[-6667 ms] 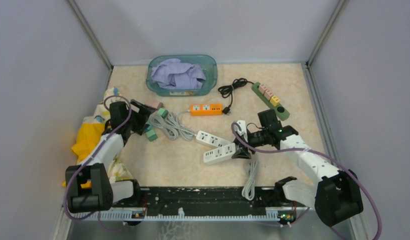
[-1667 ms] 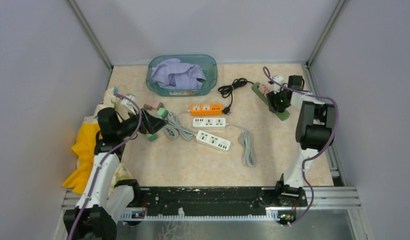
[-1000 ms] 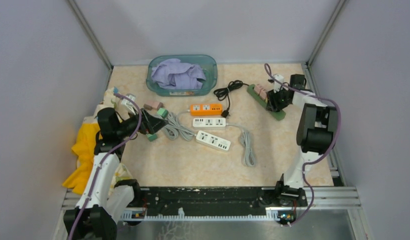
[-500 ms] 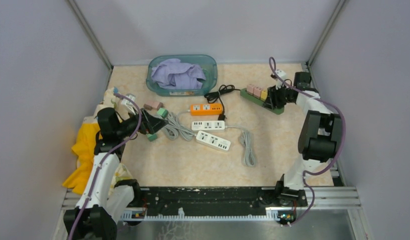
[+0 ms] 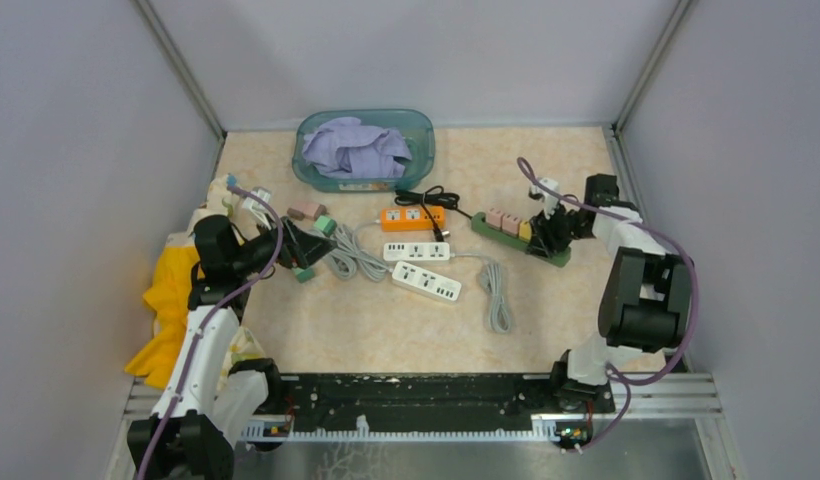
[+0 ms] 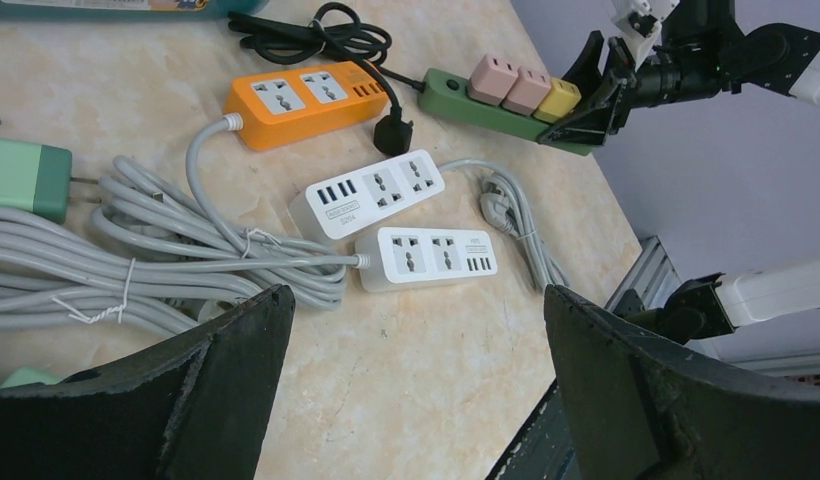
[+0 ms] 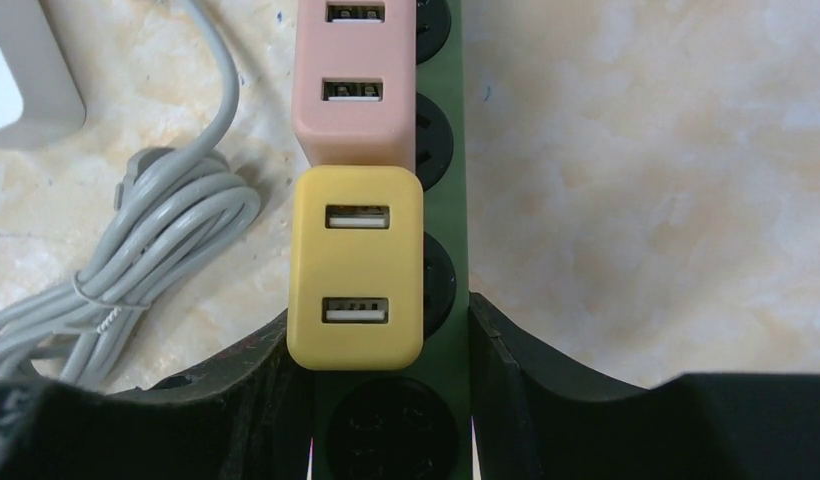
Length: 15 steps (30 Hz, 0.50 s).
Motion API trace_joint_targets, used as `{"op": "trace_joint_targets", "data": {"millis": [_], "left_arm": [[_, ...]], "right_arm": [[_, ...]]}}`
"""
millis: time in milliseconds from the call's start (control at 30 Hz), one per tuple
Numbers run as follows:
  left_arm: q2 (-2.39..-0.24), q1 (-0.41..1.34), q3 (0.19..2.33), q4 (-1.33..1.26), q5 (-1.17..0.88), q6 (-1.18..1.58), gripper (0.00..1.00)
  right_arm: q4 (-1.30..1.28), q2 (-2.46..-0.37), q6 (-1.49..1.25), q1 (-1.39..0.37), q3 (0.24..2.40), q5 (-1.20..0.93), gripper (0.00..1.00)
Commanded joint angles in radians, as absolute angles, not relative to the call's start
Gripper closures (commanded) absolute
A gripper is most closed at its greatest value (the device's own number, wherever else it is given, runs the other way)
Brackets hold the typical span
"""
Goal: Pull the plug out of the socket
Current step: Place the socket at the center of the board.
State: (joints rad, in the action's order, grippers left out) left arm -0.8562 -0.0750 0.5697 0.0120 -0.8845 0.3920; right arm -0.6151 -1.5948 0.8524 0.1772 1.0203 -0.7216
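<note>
I will move my right gripper down and back toward the nearest grey cord bundle and let go of the green power strip's raised end onto the bare tabletop, which is below my gripper.
A green power strip lies right of centre, carrying two pink plugs and a yellow plug. My right gripper is shut on the strip's right end, one finger on each long side, just behind the yellow plug. The strip's black cord trails to a loose black plug beside the orange strip. My left gripper stands open at the left, holding nothing.
An orange strip and two white strips lie in the middle with grey cord bundles. A teal tub of purple cloth is at the back. Yellow cloth hangs off the left edge.
The right gripper has dragged the green strip from the back right toward the middle, turning it; the black cord slid left with it. The left arm has moved up and across.
</note>
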Motion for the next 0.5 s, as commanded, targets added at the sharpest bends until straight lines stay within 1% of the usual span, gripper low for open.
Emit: {"op": "trace_joint_targets", "data": {"millis": [0, 133, 367, 400, 467], "left_arm": [[-0.838, -0.084, 0.572, -0.026, -0.916, 0.391, 0.0], [-0.839, -0.083, 0.568, -0.034, -0.924, 0.393, 0.0], [-0.838, -0.083, 0.565, -0.044, -0.935, 0.397, 0.0], [-0.839, -0.083, 0.565, -0.046, -0.936, 0.398, 0.0], [-0.836, -0.084, 0.563, -0.049, -0.938, 0.398, 0.0]], "right_arm": [[-0.672, -1.54, 1.049, 0.171, 0.982, -0.789, 1.0], [-0.691, -1.551, 1.163, 0.149, 0.941, -0.776, 1.0], [-0.698, -1.569, 1.296, 0.072, 0.899, -0.668, 1.0], [-0.694, -1.569, 1.299, 0.066, 0.892, -0.656, 0.99], [-0.691, -1.569, 1.306, 0.062, 0.888, -0.638, 0.92]]}}
